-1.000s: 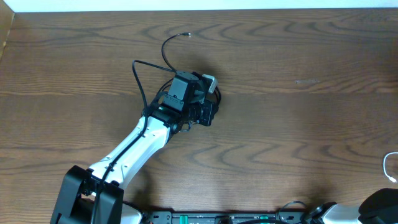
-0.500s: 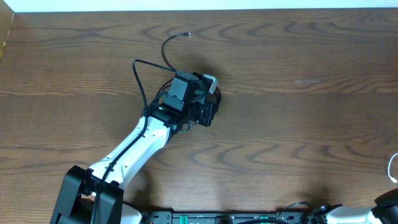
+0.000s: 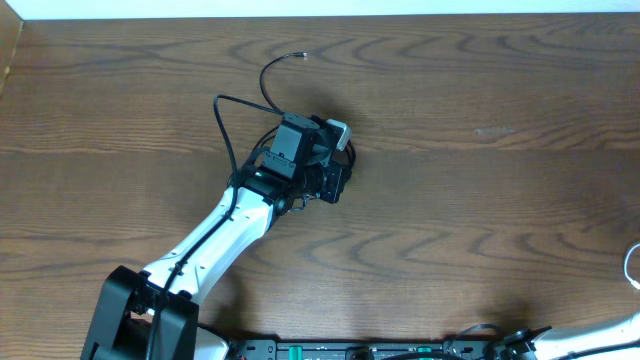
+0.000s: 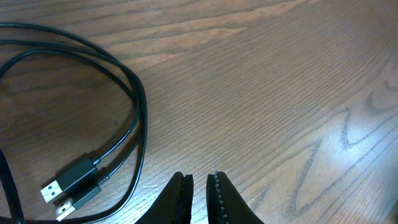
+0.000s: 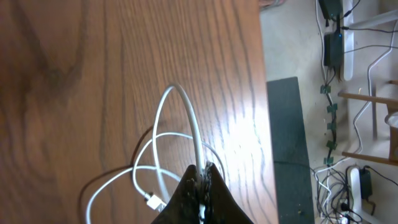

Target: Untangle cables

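My right gripper moves down to the table within the white cable's lying curve (image 5: 179, 154) below it next and releases the raised piece of cable close to the table.
The black cable (image 3: 240, 108) lies in loops on the table beside my left arm, its thin end (image 3: 300, 55) toward the back. In the left wrist view the black cable (image 4: 134, 106) curves left of my left gripper (image 4: 200, 186), with its USB plugs (image 4: 69, 185) lying flat. The left jaws stand slightly apart with nothing between them. My right gripper (image 5: 202, 173) is shut on the white cable (image 5: 186, 112), which rises in a loop from the fingers. Its white plug (image 5: 153, 200) lies on the table. A bit of the white cable (image 3: 631, 268) shows at the overhead's right edge.
The wooden table (image 3: 480, 200) ends close to my right gripper, at the table edge (image 5: 261, 93). Beyond it are the floor, a dark mat (image 5: 289, 149) and other cords. My left arm (image 3: 230, 230) reaches diagonally from the front left.
My right arm has slid farther out of the overhead view at the bottom right, and the white cable loop at the right edge shifted slightly. The left arm and black cable have not moved.
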